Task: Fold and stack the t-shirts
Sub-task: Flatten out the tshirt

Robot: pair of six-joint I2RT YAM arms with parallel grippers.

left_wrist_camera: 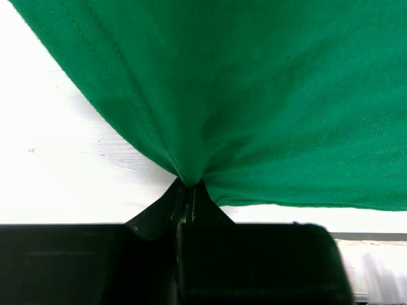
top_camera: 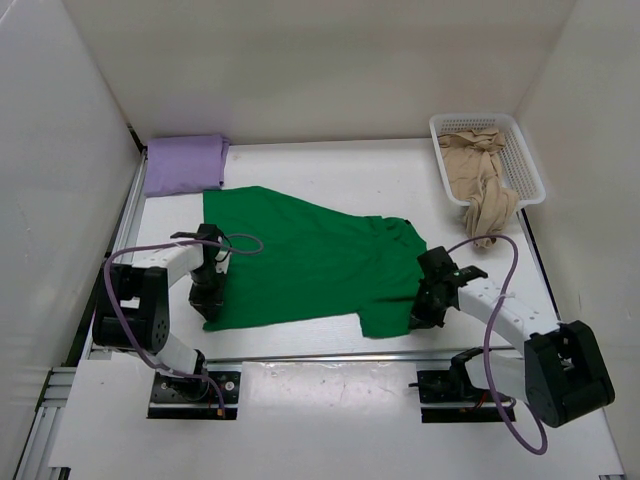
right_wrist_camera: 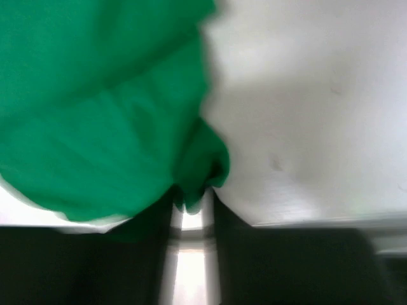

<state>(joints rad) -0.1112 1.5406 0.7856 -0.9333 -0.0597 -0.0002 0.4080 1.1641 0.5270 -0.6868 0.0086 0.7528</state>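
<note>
The green t-shirt [top_camera: 310, 265] lies spread, and the green t-shirt's far corner [top_camera: 212, 198] is outward of my left gripper. My left gripper will next swing up and outward to release its pinch well short of that corner.
The green t-shirt [top_camera: 310, 265] lies spread on the white table, mid-view. My left gripper [top_camera: 207, 300] is at its near left corner and is shut on a pinch of the green cloth [left_wrist_camera: 254, 95], which fans up from the jaws [left_wrist_camera: 189, 185]. My right gripper [top_camera: 425, 312] is at the shirt's near right edge. A fold of green cloth [right_wrist_camera: 95, 127] sits between its fingers [right_wrist_camera: 193, 200], and that view is blurred. The lavender t-shirt [top_camera: 183, 163] lies folded at the back left. The tan t-shirt [top_camera: 482, 170] is crumpled in the basket and hangs over its front edge.
The white mesh basket [top_camera: 528, 160] stands at the back right corner. White walls close in the table on the left, back and right. A metal rail [top_camera: 300, 355] runs along the near edge, between the shirt and the arm bases.
</note>
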